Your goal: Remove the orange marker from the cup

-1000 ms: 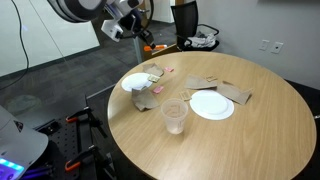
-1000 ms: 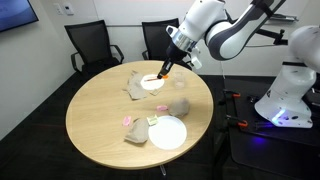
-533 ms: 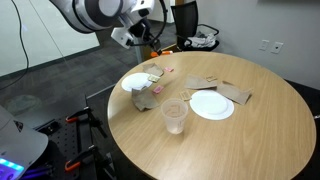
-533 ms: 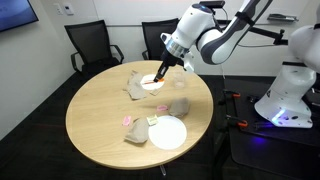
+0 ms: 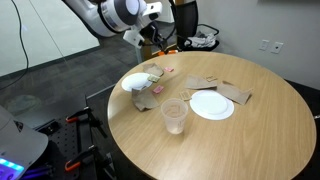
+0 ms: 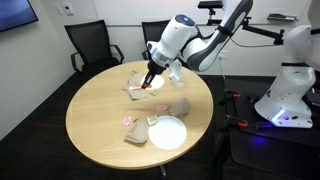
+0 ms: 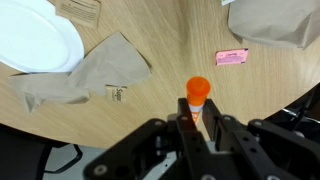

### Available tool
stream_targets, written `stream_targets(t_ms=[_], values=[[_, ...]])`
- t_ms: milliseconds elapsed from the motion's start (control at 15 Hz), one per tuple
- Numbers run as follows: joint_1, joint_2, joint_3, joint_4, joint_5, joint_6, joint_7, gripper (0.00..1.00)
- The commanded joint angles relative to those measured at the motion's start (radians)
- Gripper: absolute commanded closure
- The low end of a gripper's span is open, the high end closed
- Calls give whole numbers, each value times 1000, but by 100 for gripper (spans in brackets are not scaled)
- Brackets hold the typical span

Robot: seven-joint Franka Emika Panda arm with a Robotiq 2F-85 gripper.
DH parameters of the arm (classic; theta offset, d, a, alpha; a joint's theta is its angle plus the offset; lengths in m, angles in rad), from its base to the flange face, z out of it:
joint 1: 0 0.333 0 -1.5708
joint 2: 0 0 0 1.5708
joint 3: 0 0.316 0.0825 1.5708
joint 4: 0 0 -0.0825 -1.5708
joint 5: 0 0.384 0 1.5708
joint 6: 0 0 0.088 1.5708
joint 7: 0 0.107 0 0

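The orange marker [image 6: 149, 84] already hangs clear of the cup, so my gripper will next move down to the bare wood [image 6: 138, 112] beside the pink scrap and let go of it there.
My gripper [image 7: 200, 118] is shut on the orange marker [image 7: 198, 96], whose capped end sticks out past the fingertips above the wooden table. In both exterior views the gripper [image 5: 150, 44] [image 6: 151, 80] holds the marker [image 5: 147, 47] [image 6: 149, 84] in the air at the table's edge, near a white plate [image 5: 136, 82]. The clear plastic cup [image 5: 175, 116] [image 6: 180, 107] stands upright on the table, apart from the gripper and with nothing orange in it. The cup is out of the wrist view.
The round wooden table [image 5: 240, 135] carries a second white plate [image 5: 212, 105] [image 6: 167, 133], crumpled brown napkins [image 7: 85, 75] [image 5: 232, 92] and two small pink packets [image 7: 231, 57]. Black office chairs [image 6: 88, 45] stand behind the table.
The arm has carried the orange marker sideways and lower, away from the cup towards the plate at the table's edge. The cup and plates have not moved.
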Motion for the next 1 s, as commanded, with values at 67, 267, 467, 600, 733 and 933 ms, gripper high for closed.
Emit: stream_targets(t_ms=[67,267,467,600,733,933], values=[[153,135,-121,129,-56,-21,122,95],[227,210,-185,176,-49,-12,159,95],[262,273,-212,204,-31,-4,171,95],[264,312,-213,220,-25,0,168,95],[257,346,-210,236,-22,4,160,95],[232,385,-193,259,-12,3,148,95]])
